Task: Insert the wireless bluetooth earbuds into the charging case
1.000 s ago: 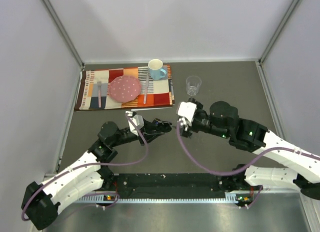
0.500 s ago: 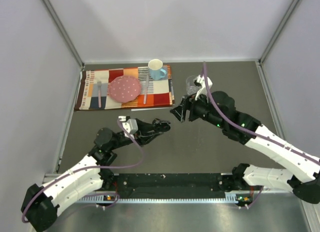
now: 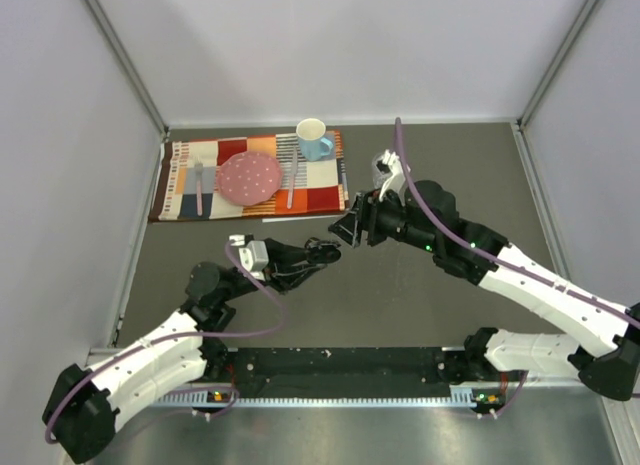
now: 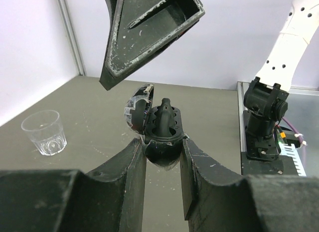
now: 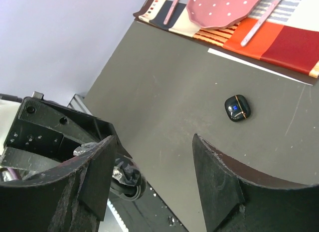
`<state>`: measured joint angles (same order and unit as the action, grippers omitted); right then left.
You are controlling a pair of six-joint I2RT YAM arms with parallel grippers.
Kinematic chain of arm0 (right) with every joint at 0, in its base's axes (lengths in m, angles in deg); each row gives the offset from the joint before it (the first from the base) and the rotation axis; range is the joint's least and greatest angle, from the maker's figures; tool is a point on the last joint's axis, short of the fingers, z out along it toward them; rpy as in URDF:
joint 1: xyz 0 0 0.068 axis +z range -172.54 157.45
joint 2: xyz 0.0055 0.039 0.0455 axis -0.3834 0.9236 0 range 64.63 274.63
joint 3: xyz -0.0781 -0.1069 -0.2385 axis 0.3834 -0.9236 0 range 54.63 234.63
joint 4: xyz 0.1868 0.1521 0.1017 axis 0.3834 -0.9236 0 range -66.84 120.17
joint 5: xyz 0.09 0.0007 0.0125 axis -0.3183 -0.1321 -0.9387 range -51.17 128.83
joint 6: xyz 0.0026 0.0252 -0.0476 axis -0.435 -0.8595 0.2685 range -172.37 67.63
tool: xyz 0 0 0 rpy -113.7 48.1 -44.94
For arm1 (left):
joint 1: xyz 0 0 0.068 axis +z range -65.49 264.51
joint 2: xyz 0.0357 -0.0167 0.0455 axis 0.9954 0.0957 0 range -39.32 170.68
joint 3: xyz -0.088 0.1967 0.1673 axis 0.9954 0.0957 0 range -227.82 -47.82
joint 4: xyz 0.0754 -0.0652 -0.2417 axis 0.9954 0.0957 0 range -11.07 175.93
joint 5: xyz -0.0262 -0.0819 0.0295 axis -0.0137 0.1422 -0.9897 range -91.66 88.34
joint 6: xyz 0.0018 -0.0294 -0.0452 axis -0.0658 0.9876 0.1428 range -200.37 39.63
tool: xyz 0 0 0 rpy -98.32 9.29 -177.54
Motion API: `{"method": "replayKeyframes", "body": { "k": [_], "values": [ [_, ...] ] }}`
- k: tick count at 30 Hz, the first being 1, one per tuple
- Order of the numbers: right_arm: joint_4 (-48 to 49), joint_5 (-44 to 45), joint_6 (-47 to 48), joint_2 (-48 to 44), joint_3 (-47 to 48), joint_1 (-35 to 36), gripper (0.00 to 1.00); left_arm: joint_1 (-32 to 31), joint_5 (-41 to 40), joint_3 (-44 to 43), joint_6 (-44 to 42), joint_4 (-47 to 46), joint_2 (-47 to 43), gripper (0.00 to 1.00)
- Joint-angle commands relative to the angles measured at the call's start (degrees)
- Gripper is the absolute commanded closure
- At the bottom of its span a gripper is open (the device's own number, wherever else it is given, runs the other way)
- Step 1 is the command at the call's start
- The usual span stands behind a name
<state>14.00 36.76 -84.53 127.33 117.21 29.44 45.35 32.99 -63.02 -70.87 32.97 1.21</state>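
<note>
The left gripper tips down next, lowers the case onto the bare tabletop by the closed case (image 3: 328, 280) and releases it, since that spot lies below the gripper.
My left gripper (image 4: 162, 144) is shut on the open black charging case (image 4: 160, 148) and holds it above the table, lid (image 4: 135, 108) swung open to the left. A glossy black earbud (image 4: 166, 114) stands in the case's well. The other earbuds are out of view. My right gripper (image 5: 152, 142) is open and empty; its fingers (image 4: 149, 37) hang just above the case. In the top view the left gripper (image 3: 322, 251) and the right gripper (image 3: 347, 229) are close together at mid table. A second, closed black case (image 5: 238, 108) with a blue light lies on the table.
A clear plastic cup (image 4: 45, 133) stands on the table. A patterned placemat (image 3: 190, 190) at the back left carries a pink plate (image 3: 250, 177), cutlery and a blue mug (image 3: 314, 139). White walls enclose the table on three sides.
The right gripper has lifted from beside the case, turned and moved left, and is now above the case. The left gripper has kept hold of the case and shifted only slightly.
</note>
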Motion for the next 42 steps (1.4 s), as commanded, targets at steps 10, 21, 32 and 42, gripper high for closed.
{"method": "replayKeyframes", "body": {
  "k": [10,21,32,42],
  "values": [
    [0.52,-6.37,3.07,-0.38,-1.68,1.62,0.54,-0.22,-2.05,-0.27,1.75,-4.23,0.69,1.0],
    [-0.36,-2.77,4.92,-3.72,-6.25,6.64,0.74,-0.13,-4.24,-0.53,1.93,-2.83,0.69,1.0],
    [-1.68,23.82,-7.8,-12.67,-14.06,6.72,0.35,-0.22,-5.03,-4.83,2.37,13.33,0.16,1.0],
    [-3.61,13.59,-14.5,-17.79,-21.45,-5.83,0.28,-0.22,-8.03,-10.63,14.22,27.93,12.0,1.0]
  ]
}}
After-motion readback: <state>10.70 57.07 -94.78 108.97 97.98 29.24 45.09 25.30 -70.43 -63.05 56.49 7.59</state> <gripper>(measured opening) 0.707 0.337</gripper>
